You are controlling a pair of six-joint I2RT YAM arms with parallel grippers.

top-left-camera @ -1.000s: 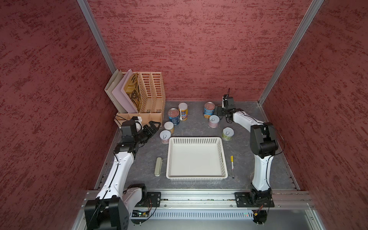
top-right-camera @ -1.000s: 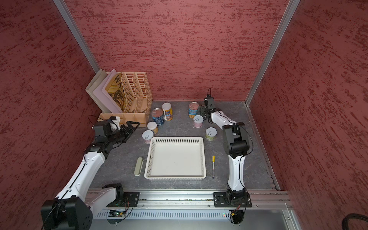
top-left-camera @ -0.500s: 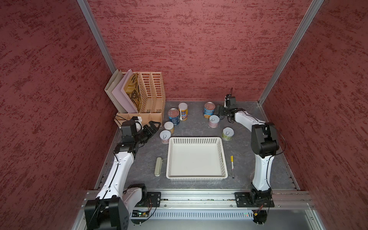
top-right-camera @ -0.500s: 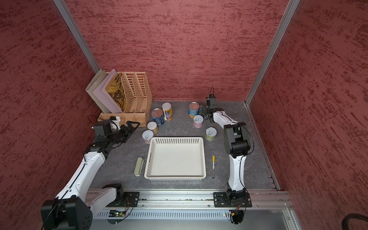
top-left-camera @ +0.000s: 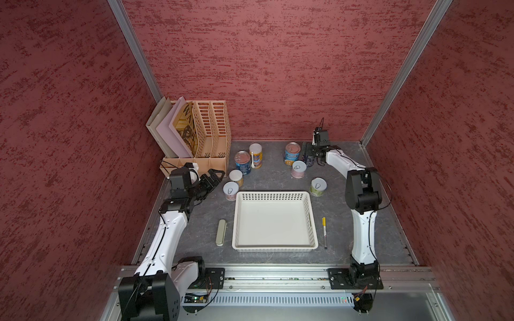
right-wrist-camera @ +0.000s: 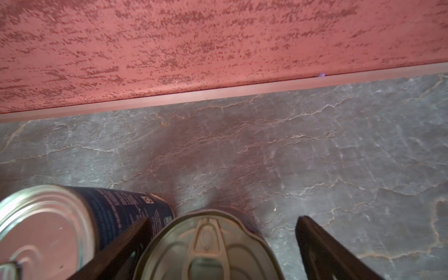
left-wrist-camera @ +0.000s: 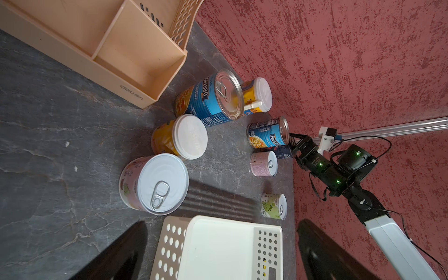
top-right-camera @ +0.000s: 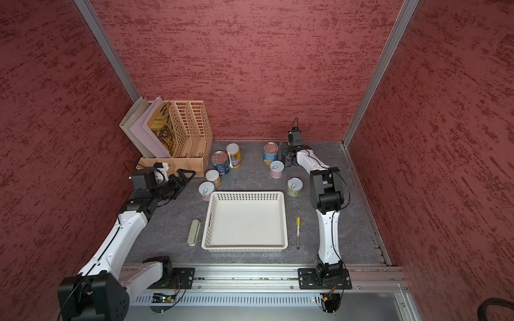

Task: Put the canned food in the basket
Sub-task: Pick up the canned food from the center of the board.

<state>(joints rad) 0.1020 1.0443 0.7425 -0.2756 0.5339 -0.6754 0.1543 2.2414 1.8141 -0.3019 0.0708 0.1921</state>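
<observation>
My right gripper will next stay where it is and close its fingers around the dark can [right-wrist-camera: 208, 254], because they are on either side of it with a gap on one side.
The white perforated basket [top-left-camera: 272, 196] stands mid-table with nothing in it. My right gripper [top-left-camera: 308, 152] is open at the back right, its fingers straddling the dark can [right-wrist-camera: 206, 247], with a gap on one side. A blue-labelled can [top-left-camera: 291, 152] stands right beside it. My left gripper [top-left-camera: 217, 178] is open and holds nothing, just left of two small white-topped cans [top-left-camera: 236, 176] [top-left-camera: 230, 191]. Behind them stand another blue-labelled can [top-left-camera: 242, 162] and the slim yellow can [top-left-camera: 256, 155]. A pink small can [top-left-camera: 299, 169] and a green one [top-left-camera: 318, 186] stand behind the basket's right corner.
A beige slotted file holder [top-left-camera: 205, 133] with folders fills the back left corner, close to my left gripper. An olive case [top-left-camera: 221, 232] lies left of the basket and a yellow-capped pen [top-left-camera: 324, 230] lies to its right. Red walls enclose three sides.
My right gripper has shifted slightly at the dark can and its jaws have widened a little. The left arm and all cans have stayed put.
</observation>
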